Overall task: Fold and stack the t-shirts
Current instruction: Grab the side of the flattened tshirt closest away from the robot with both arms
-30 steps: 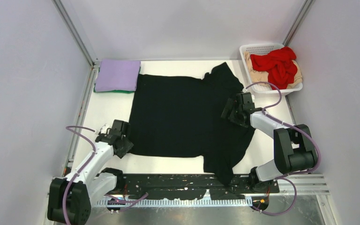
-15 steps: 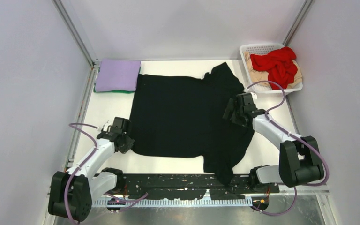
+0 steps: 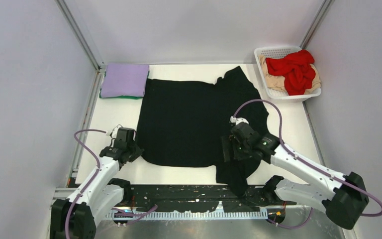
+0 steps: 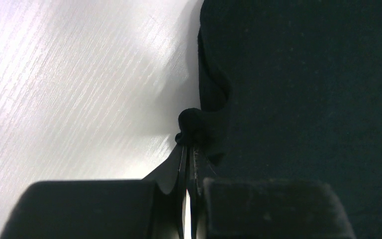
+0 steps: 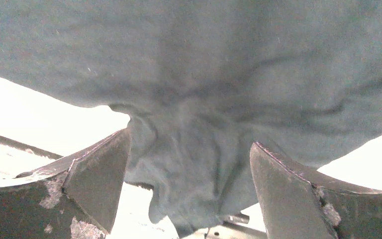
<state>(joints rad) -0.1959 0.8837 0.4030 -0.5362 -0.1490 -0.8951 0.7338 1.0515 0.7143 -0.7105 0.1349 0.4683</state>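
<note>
I need to move my right gripper back toward the table's near edge next and onto the shirt's sleeve.
A black t-shirt lies spread flat on the white table, one sleeve hanging over the near edge. My left gripper is shut on a pinch of its near-left hem; the fingers are pressed together. My right gripper is open just over the shirt's near-right part, by the sleeve. In the right wrist view wrinkled black fabric fills the gap between the spread fingers. A folded lavender shirt lies on a green one at the far left. Red and beige shirts lie crumpled.
A white lattice basket at the far right corner holds the red and beige shirts. Grey walls and metal posts close in the table on three sides. A black perforated rail runs along the near edge between the arm bases.
My right arm swung from the shirt's far-right shoulder to the near-right part by the sleeve. My left gripper stayed at the near-left hem, shifting only slightly.
</note>
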